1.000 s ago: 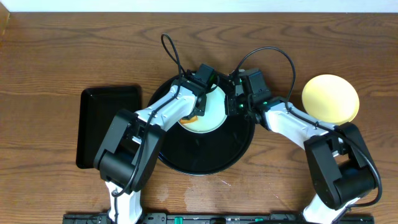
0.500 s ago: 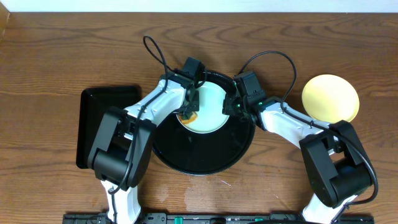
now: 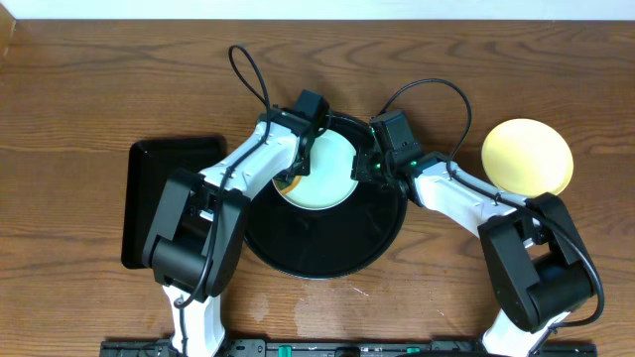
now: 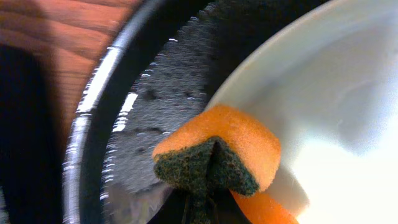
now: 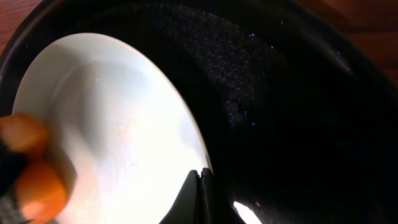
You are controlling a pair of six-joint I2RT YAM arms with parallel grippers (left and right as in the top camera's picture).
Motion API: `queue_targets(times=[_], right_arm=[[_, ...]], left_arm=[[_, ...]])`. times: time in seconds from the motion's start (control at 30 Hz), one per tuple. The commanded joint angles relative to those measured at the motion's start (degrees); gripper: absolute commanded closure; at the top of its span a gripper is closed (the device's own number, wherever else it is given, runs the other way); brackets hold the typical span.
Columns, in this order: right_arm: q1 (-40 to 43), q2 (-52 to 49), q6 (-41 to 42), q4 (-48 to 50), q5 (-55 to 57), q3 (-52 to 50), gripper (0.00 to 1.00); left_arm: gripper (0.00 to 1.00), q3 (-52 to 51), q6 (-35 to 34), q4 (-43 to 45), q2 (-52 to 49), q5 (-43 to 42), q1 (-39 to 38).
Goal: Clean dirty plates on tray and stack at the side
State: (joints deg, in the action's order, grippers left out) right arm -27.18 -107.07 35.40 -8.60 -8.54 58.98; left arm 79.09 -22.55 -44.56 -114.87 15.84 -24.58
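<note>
My left gripper lifts the sponge off the plate next, then carries it past the round tray's rim over the rectangular black tray [image 3: 168,185] [image 4: 23,140], which is empty.
One pale mint plate [image 3: 325,177] lies on the round black tray [image 3: 327,248], toward its far side. My left gripper [image 3: 298,171] is shut on an orange sponge with a green scouring face [image 4: 217,155] and presses it on the plate's left part [image 4: 323,87]. My right gripper [image 3: 363,171] is shut on the plate's right rim [image 5: 200,186], fingers pinched together on the edge. The plate fills the left of the right wrist view [image 5: 112,118], with the sponge [image 5: 31,168] at its far side. The pale yellow plate [image 3: 527,157] lies on the table at the right. No second mint plate shows.
A rectangular black tray [image 3: 171,198] lies left of the round tray. The round tray's glossy rim [image 4: 93,124] runs just left of the sponge. Both arms cross over the far half of the round tray. Brown wooden table all round.
My left gripper has shifted slightly leftward with the sponge, staying on the plate's left part. My right gripper has stayed shut on the plate's right rim.
</note>
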Motion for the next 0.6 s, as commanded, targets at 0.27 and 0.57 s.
queue_targets(times=[0.27,0.57], right_arm=[[1.88,1.33,-9.70,-0.52,3.98,-1.51,0.79],[7.50,11.89,-21.38,-5.51,-11.52,-1.22,0.65]], left_arm=[[0.92,1.44,2.05,-6.78,8.55,0.68,4.68],[0.92,0.55,12.33,-6.64,8.46,-21.59,8.07]])
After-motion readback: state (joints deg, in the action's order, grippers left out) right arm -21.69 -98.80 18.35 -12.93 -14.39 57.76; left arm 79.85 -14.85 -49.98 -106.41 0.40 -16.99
